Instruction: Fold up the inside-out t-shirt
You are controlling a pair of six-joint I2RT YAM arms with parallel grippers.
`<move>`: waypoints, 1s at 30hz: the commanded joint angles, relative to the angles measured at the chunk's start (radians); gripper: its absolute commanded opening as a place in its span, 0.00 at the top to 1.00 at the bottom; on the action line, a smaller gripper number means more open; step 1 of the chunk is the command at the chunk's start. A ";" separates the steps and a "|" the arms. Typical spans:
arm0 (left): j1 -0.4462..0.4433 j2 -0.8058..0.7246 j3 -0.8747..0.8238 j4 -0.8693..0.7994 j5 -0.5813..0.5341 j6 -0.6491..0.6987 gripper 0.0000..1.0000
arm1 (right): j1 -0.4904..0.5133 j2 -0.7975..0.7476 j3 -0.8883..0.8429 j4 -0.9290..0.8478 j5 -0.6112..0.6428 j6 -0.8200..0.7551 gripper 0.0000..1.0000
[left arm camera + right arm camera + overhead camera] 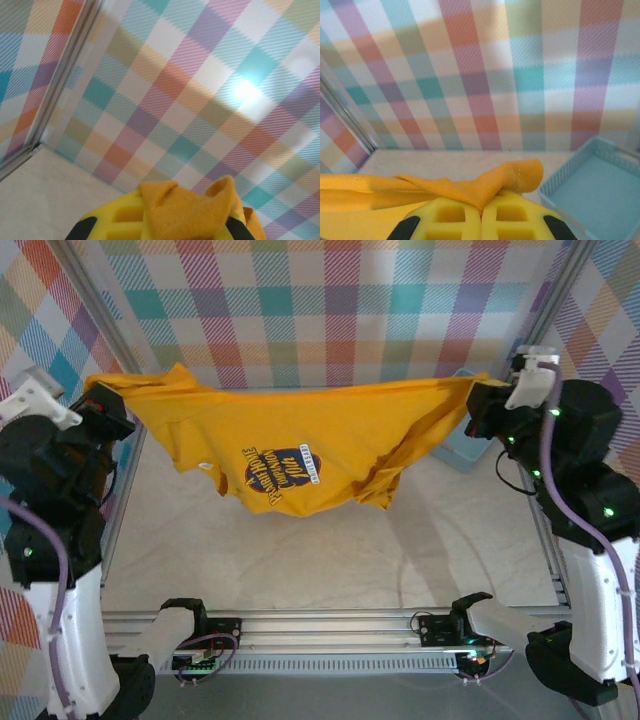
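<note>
The shirt hangs in the air, so the robot's left gripper will next lower the held end onto the far part of the pale table below it and let go.
The mustard-orange t-shirt (300, 435) hangs stretched in the air between both arms, its dark arched lettering (282, 472) facing the top camera and its lower part sagging toward the table. My left gripper (112, 400) is shut on the shirt's left end; in the left wrist view a bunch of orange cloth (192, 212) pokes out over the yellow fingers (117, 217). My right gripper (482, 400) is shut on the right end; in the right wrist view a fold of cloth (512, 177) is pinched between the yellow pads (450, 215).
A light blue basket (592, 192) sits at the table's back right, beside the right gripper and partly hidden behind it (462, 445). Plaid walls (320, 310) close the back and sides. The pale table surface (330, 560) lies below the shirt.
</note>
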 commanded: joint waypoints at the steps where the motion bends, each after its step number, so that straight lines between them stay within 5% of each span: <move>1: 0.022 -0.032 0.043 0.019 0.033 0.040 1.00 | -0.015 -0.013 0.049 0.022 -0.038 -0.022 1.00; 6: 0.022 0.067 0.075 0.004 0.048 0.041 1.00 | -0.015 0.065 0.035 0.050 -0.037 -0.003 1.00; 16: 0.021 0.632 0.115 -0.169 0.170 0.023 1.00 | -0.014 0.554 -0.073 0.155 -0.073 0.021 0.99; 17: 0.018 0.692 0.115 -0.177 0.177 0.025 0.99 | -0.014 0.614 -0.057 0.161 -0.071 0.022 0.92; 24: 0.013 0.989 0.251 -0.383 0.076 0.038 0.51 | -0.014 0.894 0.164 0.031 0.033 0.008 0.47; 27: 0.005 0.910 0.153 -0.400 0.009 0.005 0.29 | 0.007 0.810 0.048 0.028 -0.034 0.007 0.39; 30: -0.030 0.696 -0.119 -0.306 0.003 -0.043 0.21 | 0.089 0.648 -0.192 0.058 -0.055 0.027 0.34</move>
